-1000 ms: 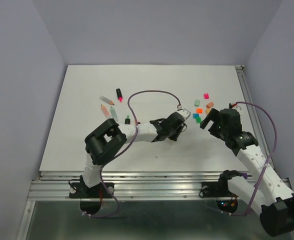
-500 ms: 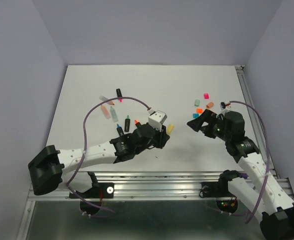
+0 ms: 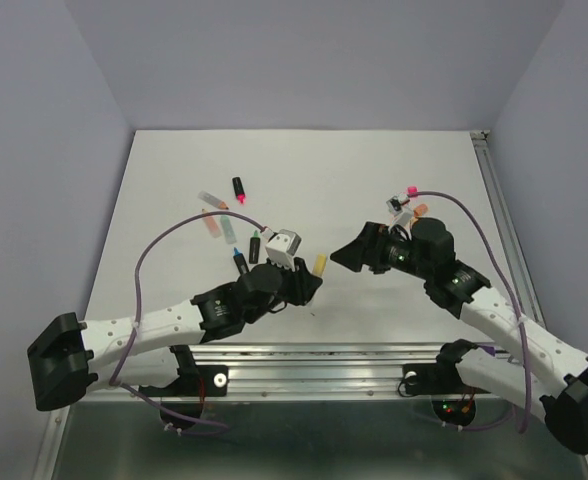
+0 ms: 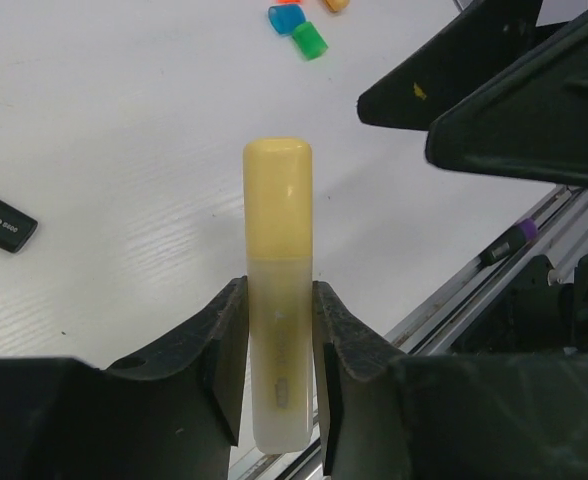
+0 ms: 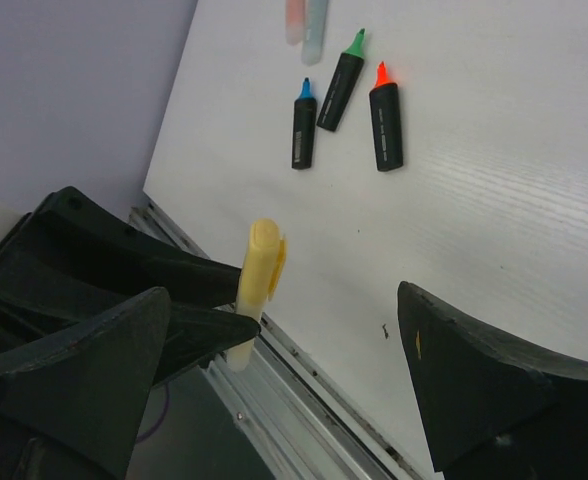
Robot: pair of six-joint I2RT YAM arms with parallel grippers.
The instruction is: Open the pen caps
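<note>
Once my right gripper has pulled the yellow cap off, I will move my left gripper outward and down and release the highlighter on the bare tabletop between the green and red-orange pen tips.
My left gripper is shut on the pale barrel of a yellow highlighter and holds it above the table's near edge. Its yellow cap is on and points toward my right gripper. That gripper is open wide and empty, a short way right of the cap. In the right wrist view the highlighter stands between the spread fingers, nearer the left one. Loose caps lie behind the right arm: pink, orange, green and blue.
Uncapped black pens lie at the left: pink tip, green tip, blue tip, red-orange tip. Pale barrels lie beside them. The metal rail runs along the near table edge.
My left arm has drawn back toward the near edge with the yellow highlighter. My right gripper has swung left toward the capped end, with its jaws open.
</note>
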